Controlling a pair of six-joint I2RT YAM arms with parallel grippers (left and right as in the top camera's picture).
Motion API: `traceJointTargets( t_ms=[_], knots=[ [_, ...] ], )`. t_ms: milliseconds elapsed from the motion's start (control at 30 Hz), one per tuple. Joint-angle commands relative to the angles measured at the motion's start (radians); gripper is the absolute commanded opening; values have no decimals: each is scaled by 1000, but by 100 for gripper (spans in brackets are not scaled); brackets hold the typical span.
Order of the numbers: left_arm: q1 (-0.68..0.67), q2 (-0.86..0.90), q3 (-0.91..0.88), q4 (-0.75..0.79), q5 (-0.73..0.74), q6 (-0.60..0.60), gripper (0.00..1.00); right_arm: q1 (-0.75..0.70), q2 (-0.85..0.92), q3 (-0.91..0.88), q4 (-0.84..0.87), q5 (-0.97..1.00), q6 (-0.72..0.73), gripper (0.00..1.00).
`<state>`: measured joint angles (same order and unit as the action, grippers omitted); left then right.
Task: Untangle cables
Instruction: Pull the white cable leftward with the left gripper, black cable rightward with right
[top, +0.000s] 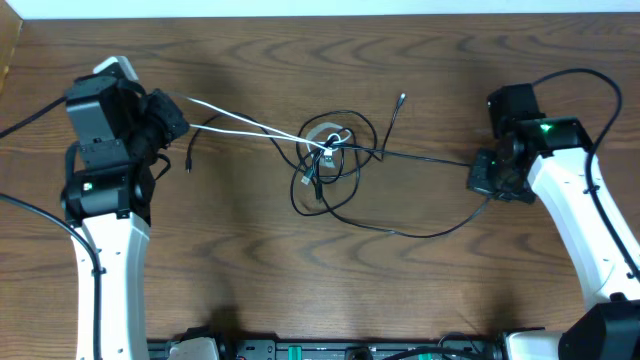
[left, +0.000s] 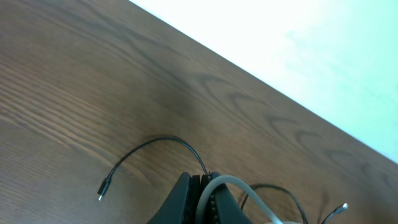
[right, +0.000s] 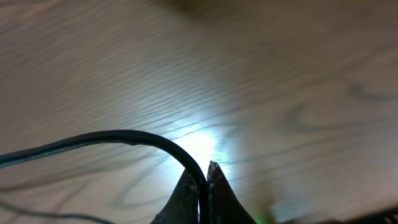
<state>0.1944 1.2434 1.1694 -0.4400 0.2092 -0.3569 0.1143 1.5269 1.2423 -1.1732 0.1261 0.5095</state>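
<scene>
The knot (top: 328, 155) is still looped, so my right gripper needs to pull toward the bare tabletop to its right in the overhead view next, then let go of the black cable.
The cables form a knot (top: 328, 155) of black loops around a white strand at the table's middle. A white cable (top: 240, 122) runs taut from the knot to my left gripper (top: 176, 114), which is shut on it. In the left wrist view the white cable (left: 249, 190) curves out from between the closed fingers (left: 186, 199). A black cable (top: 430, 160) stretches right from the knot to my right gripper (top: 476, 170). The right wrist view shows that black cable (right: 124, 138) pinched between the shut jaws of the right gripper (right: 204, 180).
A loose black cord end with a small plug (top: 188, 165) lies near the left gripper, seen also as the plug (left: 101, 191). Another plug end (top: 401, 98) points toward the table's far edge (top: 320, 16). A long black loop (top: 400, 232) sags toward the front.
</scene>
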Motion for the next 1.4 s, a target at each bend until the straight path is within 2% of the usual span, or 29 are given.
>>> traceJointTargets(
  t_ms=[0, 100, 333, 533, 633, 733, 867, 1000, 1100, 1200, 1267, 1333, 1367],
  knots=[
    [52, -8, 16, 20, -12, -23, 8, -66, -2, 0, -13, 176, 80, 1],
    [100, -8, 16, 31, -12, -33, 8, -128, -2, 0, -11, 176, 104, 1],
    [219, -8, 16, 33, 19, -179, 7, -262, -2, 0, 11, 115, 125, 1],
    [210, -3, 15, 30, 184, -205, 7, -281, -2, 0, 11, 108, 125, 1],
    [192, -2, 15, 29, 229, -174, 7, -286, -2, 0, 16, 206, 127, 1],
    [197, -2, 15, 29, 193, -164, 7, -329, -2, 0, 17, 264, 168, 1],
    [211, -2, 15, 31, 50, -200, 7, -414, -2, 0, 18, 170, 171, 1],
    [215, -2, 15, 39, -78, -213, 8, -461, -2, 0, 18, 159, 170, 1],
    [215, -2, 15, 29, -146, -282, 8, -474, -2, 0, 18, 159, 171, 1],
    [214, -2, 15, 15, -147, -370, 7, -474, -2, 0, 21, 138, 170, 1],
    [198, 0, 15, 12, -64, -396, 7, -470, -2, 0, 50, -36, 68, 1],
    [166, 4, 15, 11, 66, -361, 7, -454, -2, 0, 93, -336, -173, 2],
    [138, 9, 15, 10, 143, -315, 7, -440, -2, 0, 111, -490, -306, 9]
  ],
)
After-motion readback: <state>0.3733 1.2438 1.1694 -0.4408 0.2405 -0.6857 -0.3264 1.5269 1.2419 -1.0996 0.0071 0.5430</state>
